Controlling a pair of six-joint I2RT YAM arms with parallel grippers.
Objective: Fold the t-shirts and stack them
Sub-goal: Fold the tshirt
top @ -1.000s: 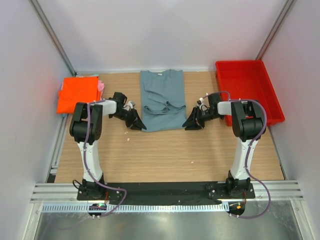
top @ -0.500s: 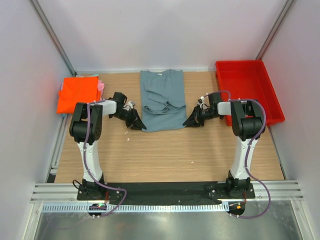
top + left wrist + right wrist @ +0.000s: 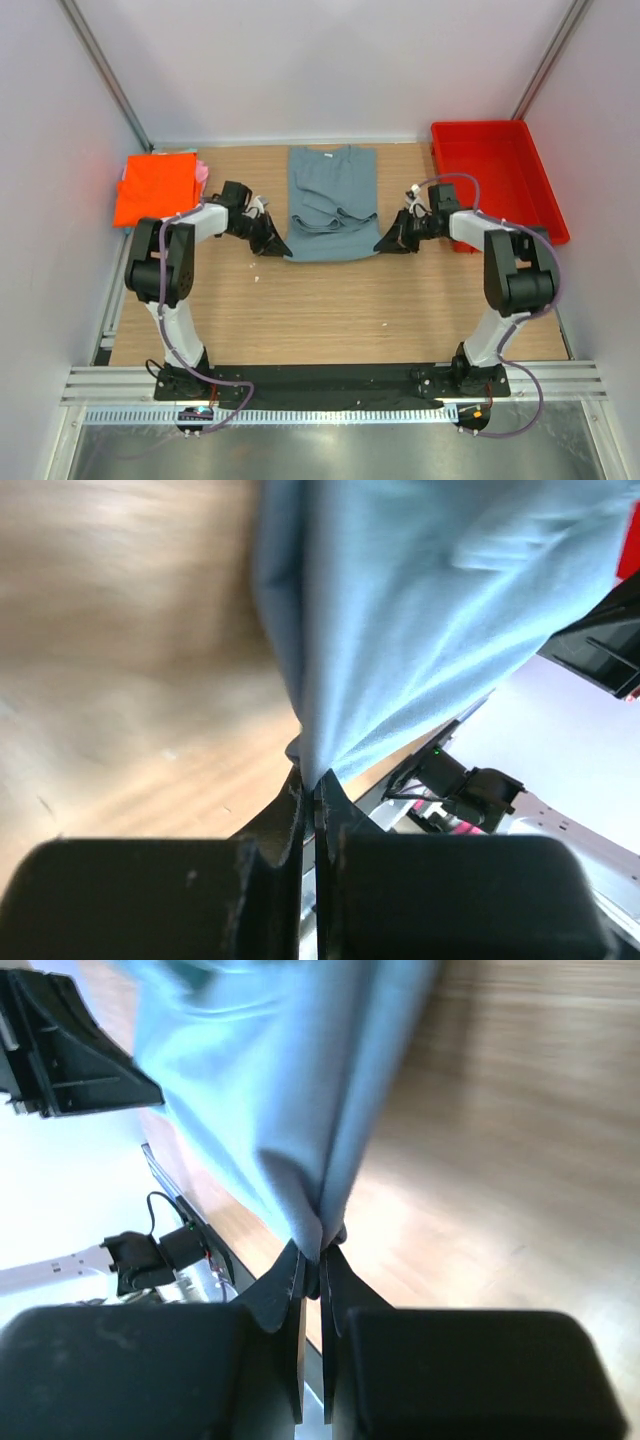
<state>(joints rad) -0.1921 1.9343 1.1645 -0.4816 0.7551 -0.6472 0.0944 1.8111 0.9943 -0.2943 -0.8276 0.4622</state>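
Note:
The sleeves lie folded in, so the robot's right gripper should next carry the near corner it is pinching outward over them toward the collar end [image 3: 369, 158], and then open.
The grey-blue t-shirt [image 3: 332, 200] lies on the table's far middle, sleeves folded in. My left gripper [image 3: 277, 247] is shut on its near left corner, and my right gripper [image 3: 386, 243] is shut on its near right corner. The left wrist view shows the cloth [image 3: 400, 610] pinched between my fingertips [image 3: 314, 788]. The right wrist view shows the cloth [image 3: 290, 1090] pinched the same way [image 3: 318, 1263]. The orange t-shirt [image 3: 153, 187] lies folded at the far left, with a pink one [image 3: 201, 172] peeking out beneath it.
A red plastic bin [image 3: 495, 185] stands at the far right, close behind my right arm. White walls close the table on three sides. Bare wooden table [image 3: 330, 310] lies in front of the shirt.
Both grippers have risen a little with the shirt's near corners, and the whole grey-blue shirt has slid right and now lies shorter.

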